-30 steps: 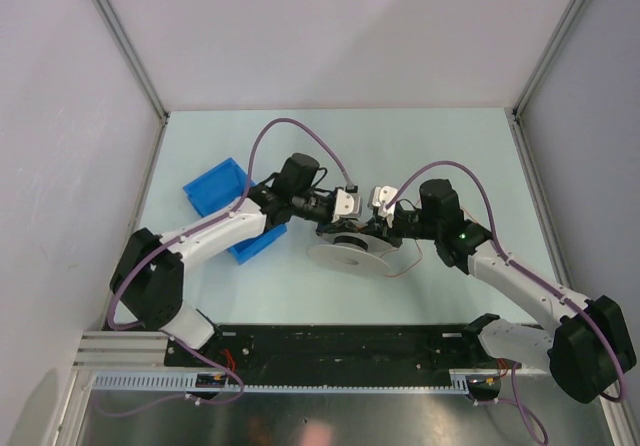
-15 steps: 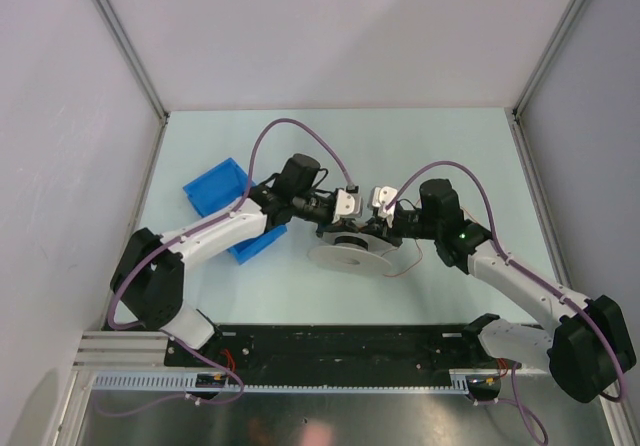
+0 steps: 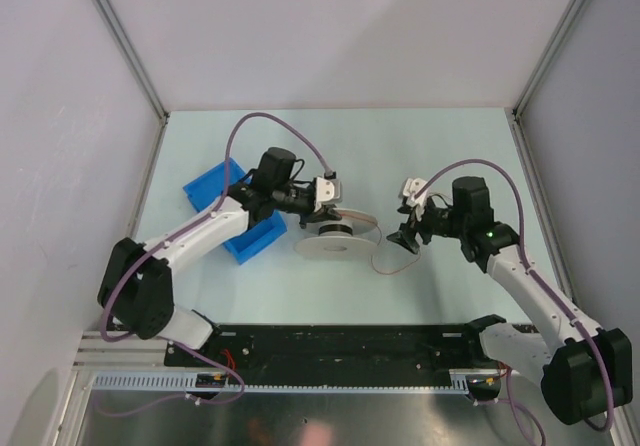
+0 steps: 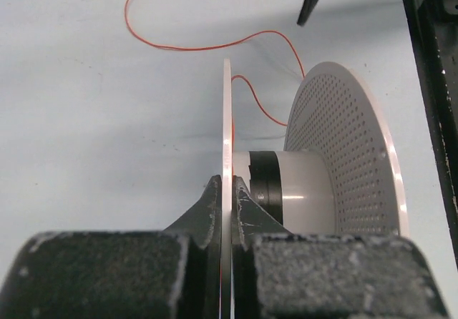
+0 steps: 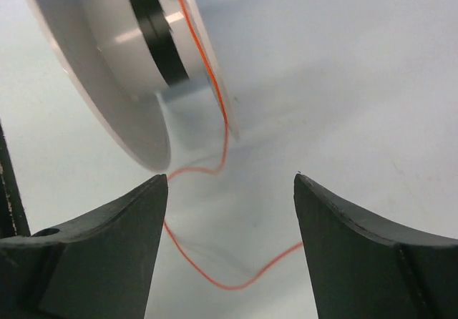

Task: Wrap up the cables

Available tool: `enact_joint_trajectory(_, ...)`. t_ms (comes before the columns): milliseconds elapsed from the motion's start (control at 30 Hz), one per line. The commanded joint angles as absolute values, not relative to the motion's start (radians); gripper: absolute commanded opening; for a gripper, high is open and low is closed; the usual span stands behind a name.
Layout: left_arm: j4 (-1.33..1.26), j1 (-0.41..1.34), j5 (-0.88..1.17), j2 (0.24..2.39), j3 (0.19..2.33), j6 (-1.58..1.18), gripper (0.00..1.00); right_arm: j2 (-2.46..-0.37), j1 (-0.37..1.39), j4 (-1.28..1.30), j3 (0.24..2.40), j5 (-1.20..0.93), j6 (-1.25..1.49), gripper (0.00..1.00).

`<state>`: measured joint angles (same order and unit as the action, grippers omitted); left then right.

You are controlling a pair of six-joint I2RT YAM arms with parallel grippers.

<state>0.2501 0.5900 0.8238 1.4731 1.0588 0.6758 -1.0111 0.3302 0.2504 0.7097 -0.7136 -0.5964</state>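
Observation:
My right gripper needs to go down toward the spool (image 3: 333,244) and onto the loose wire next to it, because that wire is below my gripper's fingers and to their left in the top view.
The grey-white spool (image 3: 333,244) lies mid-table, and my left gripper (image 3: 338,212) is shut on the edge of its thin upper flange (image 4: 227,119). In the left wrist view both jaws pinch that flange, with the hub (image 4: 300,194) and the perforated flange (image 4: 351,154) to the right. The cable (image 3: 385,263), a thin reddish wire, runs off the spool and loops loose on the table (image 4: 215,46). My right gripper (image 3: 405,234) hovers right of the spool, open and empty. The wire's loop (image 5: 215,280) lies on the table below its spread fingers (image 5: 122,247).
A blue bin (image 3: 215,191) sits left of the spool, under my left forearm. Purple hoses arc over both arms. Grey walls close in the table on three sides, and a black rail (image 3: 350,351) runs along the near edge.
My right gripper has opened and drawn back to the right, away from the spool. My left gripper has shut on the flange and shifted left with the spool.

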Motion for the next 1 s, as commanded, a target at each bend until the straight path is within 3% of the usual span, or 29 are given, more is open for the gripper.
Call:
enact_joint_trajectory(0,0.199,0.552,0.878,1.377,1.106,0.603,0.00,-0.990,0.246,0.291,0.744,-0.760,-0.561,0.77)
enact_joint_trajectory(333,0.198,0.452,0.924,1.323,1.231,0.370,0.00,-1.006,0.222,0.280,0.698,-0.759,-0.566,0.81)
enact_joint_trajectory(667,0.197,0.431,1.010,1.252,1.244,0.411,0.00,-1.120,0.248,0.154,0.588,-0.819,-0.956,0.77)
enact_joint_trajectory(967,0.198,0.430,1.060,1.209,1.243,0.440,0.00,-1.316,0.385,-0.068,0.585,-0.809,-0.985,0.73)
